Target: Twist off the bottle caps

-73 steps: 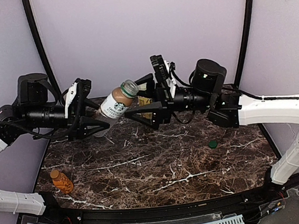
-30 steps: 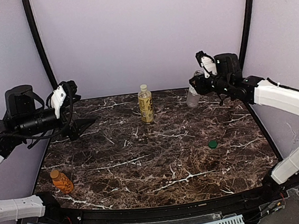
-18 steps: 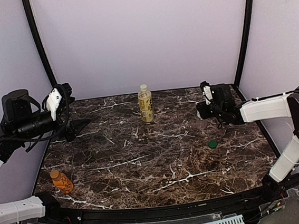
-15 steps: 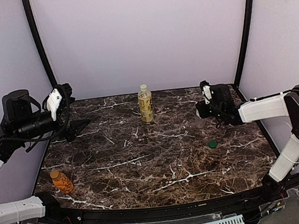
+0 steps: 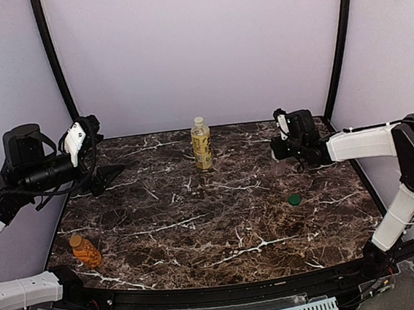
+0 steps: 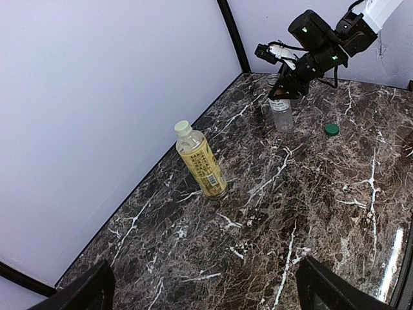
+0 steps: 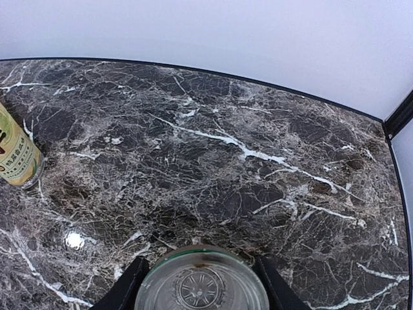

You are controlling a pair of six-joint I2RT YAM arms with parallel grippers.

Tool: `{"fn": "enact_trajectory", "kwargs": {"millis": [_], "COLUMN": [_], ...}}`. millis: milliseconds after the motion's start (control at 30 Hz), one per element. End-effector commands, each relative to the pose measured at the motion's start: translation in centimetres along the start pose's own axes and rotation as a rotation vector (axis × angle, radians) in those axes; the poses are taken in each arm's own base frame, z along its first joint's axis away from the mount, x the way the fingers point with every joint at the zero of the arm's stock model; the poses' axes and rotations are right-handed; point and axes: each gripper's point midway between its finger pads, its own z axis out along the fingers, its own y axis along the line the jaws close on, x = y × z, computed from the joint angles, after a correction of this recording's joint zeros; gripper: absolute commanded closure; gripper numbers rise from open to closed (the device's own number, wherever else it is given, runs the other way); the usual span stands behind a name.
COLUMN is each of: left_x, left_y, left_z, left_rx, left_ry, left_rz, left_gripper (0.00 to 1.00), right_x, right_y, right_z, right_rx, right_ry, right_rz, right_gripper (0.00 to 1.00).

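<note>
The left gripper draws back and lowers next, fingers tipping downward, onto the orange bottle's cap, since that cap stands below it and nearer my base.
The short clear white-labelled bottle has no cap and stands upright at the table's back right. My right gripper is shut on its top from above. In the right wrist view the bottle's round clear end fills the gap between my fingers. The taller yellow-labelled bottle stands capped at the back centre. The bumpy orange bottle stands capped and upright near the front left. My left gripper hovers open and empty over the far left, its fingertips in the bottom corners of its wrist view.
A loose green cap lies on the dark marble table, in front of the clear bottle. Black frame posts rise at the back corners against pale walls.
My right arm has brought the clear bottle down from the air onto the table's back right. The left arm, open, has pulled back slightly to the left.
</note>
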Motion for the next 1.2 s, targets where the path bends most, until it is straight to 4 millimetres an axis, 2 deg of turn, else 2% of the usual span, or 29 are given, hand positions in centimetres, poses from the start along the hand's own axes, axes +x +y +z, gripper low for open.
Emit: {"fn": "enact_trajectory", "kwargs": {"millis": [0, 233, 333, 433, 533, 733, 800, 867, 933, 967, 1000, 1033, 1067, 1100, 1133, 1167], "left_x": [0.1, 0.1, 0.1, 0.1, 0.0, 0.3, 0.9, 2.4, 5.8, 8.9, 10.7, 13.3, 15.2, 17.3, 18.7, 20.0], "left_y": [0.0, 0.0, 0.0, 0.0, 0.0, -0.2, -0.7, -1.8, -3.8, -4.9, -5.3, -6.5, -6.8, -7.8, -7.6, -8.1], "left_z": [0.0, -0.1, -0.1, -0.1, -0.1, 0.0, 0.0, -0.1, -0.6, -1.4, -1.9, -3.6, -4.3, -6.7, -7.6, -9.6], "left_rx": [-0.001, -0.003, -0.004, -0.005, -0.005, 0.007, 0.027, 0.086, 0.193, 0.255, 0.297, 0.387, 0.448, 0.544, 0.587, 0.658], "left_ry": [-0.008, -0.013, -0.013, -0.013, -0.015, -0.009, 0.01, 0.063, 0.18, 0.301, 0.371, 0.493, 0.58, 0.7, 0.798, 0.897], "left_rz": [0.0, 0.006, 0.008, 0.008, 0.01, 0.013, 0.023, 0.069, 0.219, 0.245, 0.337, 0.355, 0.425, 0.427, 0.464, 0.458], "left_gripper": [0.01, 0.01, 0.01, 0.01, 0.01, 0.01, 0.01, 0.01, 0.01, 0.01, 0.01, 0.01, 0.01, 0.02, 0.04, 0.05], "right_x": [0.7, 1.6, 1.6, 1.3, 0.8, -0.2, -1.1, -1.7, -2.9, -3.6, -4.2, -4.9, -5.5, -6.2, -7.0, -7.6], "right_y": [-0.6, -0.5, -0.3, -0.2, -0.3, -0.3, -0.3, -0.3, -0.3, -0.1, 0.1, 0.2, 0.4, 0.6, 0.8, 1.0], "right_z": [0.6, 0.7, 0.8, 0.7, 0.4, -0.4, -0.8, -1.6, -2.7, -3.3, -3.9, -4.6, -5.2, -5.9, -6.7, -7.4], "right_rx": [0.048, 0.033, 0.025, 0.02, 0.026, 0.018, 0.017, 0.016, 0.008, -0.001, -0.011, -0.021, -0.028, -0.033, -0.04, -0.043], "right_ry": [0.094, 0.08, 0.078, 0.073, 0.066, 0.065, 0.052, 0.055, 0.033, 0.019, 0.007, -0.007, -0.019, -0.035, -0.055, -0.071], "right_rz": [-0.032, -0.016, -0.01, -0.009, -0.011, -0.019, -0.016, -0.018, -0.022, -0.028, -0.037, -0.047, -0.059, -0.069, -0.075, -0.083], "right_gripper": [0.6, 0.59, 0.56, 0.36, 0.02, 0.02, 0.01, 0.01, 0.01, 0.01, 0.01, 0.01, 0.02, 0.02, 0.02, 0.01]}}
